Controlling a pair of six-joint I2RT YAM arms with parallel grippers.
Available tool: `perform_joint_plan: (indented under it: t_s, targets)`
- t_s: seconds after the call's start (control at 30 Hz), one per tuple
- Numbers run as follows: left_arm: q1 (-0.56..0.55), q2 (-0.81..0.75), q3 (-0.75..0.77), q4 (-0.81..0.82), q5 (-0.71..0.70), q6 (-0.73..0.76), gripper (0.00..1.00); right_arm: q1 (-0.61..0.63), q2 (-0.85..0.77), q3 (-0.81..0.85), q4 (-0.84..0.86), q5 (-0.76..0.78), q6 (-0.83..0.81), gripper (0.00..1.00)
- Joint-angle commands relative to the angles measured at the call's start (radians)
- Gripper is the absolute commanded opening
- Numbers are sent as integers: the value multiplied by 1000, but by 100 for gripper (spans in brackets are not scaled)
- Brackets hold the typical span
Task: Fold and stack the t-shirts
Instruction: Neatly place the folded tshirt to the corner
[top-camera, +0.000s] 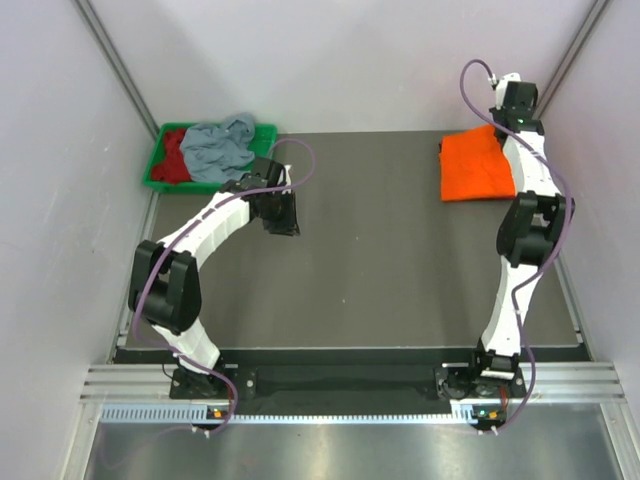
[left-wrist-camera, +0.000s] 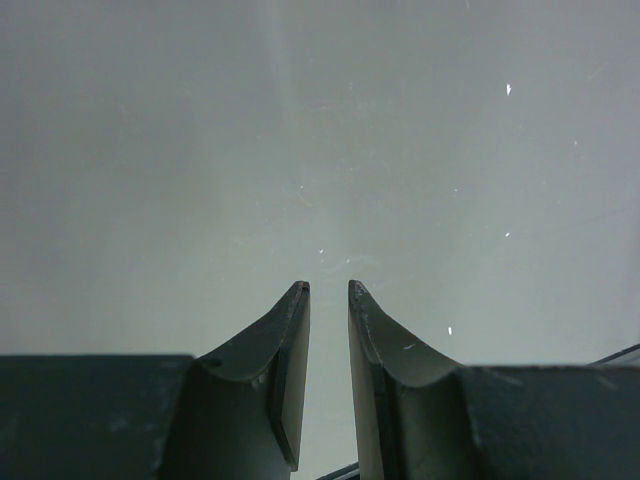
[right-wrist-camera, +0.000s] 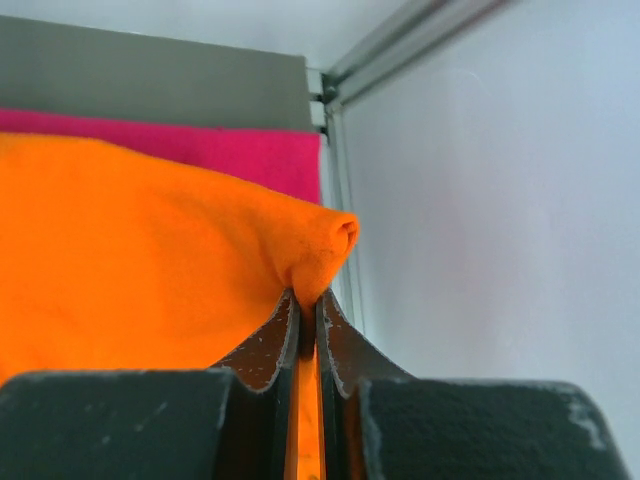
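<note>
My right gripper should next bring the bright orange t-shirt down onto the magenta pink t-shirt's far corner (right-wrist-camera: 309, 147) by the wall.
A folded bright orange t-shirt (top-camera: 472, 166) lies at the table's far right. My right gripper (top-camera: 504, 128) is shut on that shirt's corner by the right wall. In the right wrist view the orange cloth (right-wrist-camera: 150, 260) bunches above the right gripper (right-wrist-camera: 308, 297), and a magenta pink t-shirt (right-wrist-camera: 250, 150) lies flat beneath it. A grey-blue t-shirt (top-camera: 220, 146) and a dark red t-shirt (top-camera: 175, 156) sit crumpled in the tray at the far left. My left gripper (top-camera: 283, 218) hovers just right of the tray, open; the left gripper (left-wrist-camera: 328, 288) shows only bare table between its fingers.
The green plastic tray (top-camera: 266, 131) stands at the far left corner of the dark table mat (top-camera: 370, 250). White walls close in on both sides, with a metal frame post (right-wrist-camera: 345, 200) right beside the right gripper.
</note>
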Motion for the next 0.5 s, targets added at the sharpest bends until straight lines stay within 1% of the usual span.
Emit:
perform_joint_plan:
  t_s: [0.0, 0.1, 0.17, 0.47]
  targets:
    - [5, 11, 10, 20, -10, 11, 27, -18, 87, 135, 89, -43, -31, 0]
    - [3, 27, 10, 19, -13, 11, 27, -33, 165, 211, 88, -45, -19, 0]
    - [3, 42, 13, 20, -1, 13, 27, -39, 188, 210, 135, -48, -23, 0]
    - [3, 53, 30, 17, 18, 10, 28, -73, 244, 230, 177, -54, 0, 0]
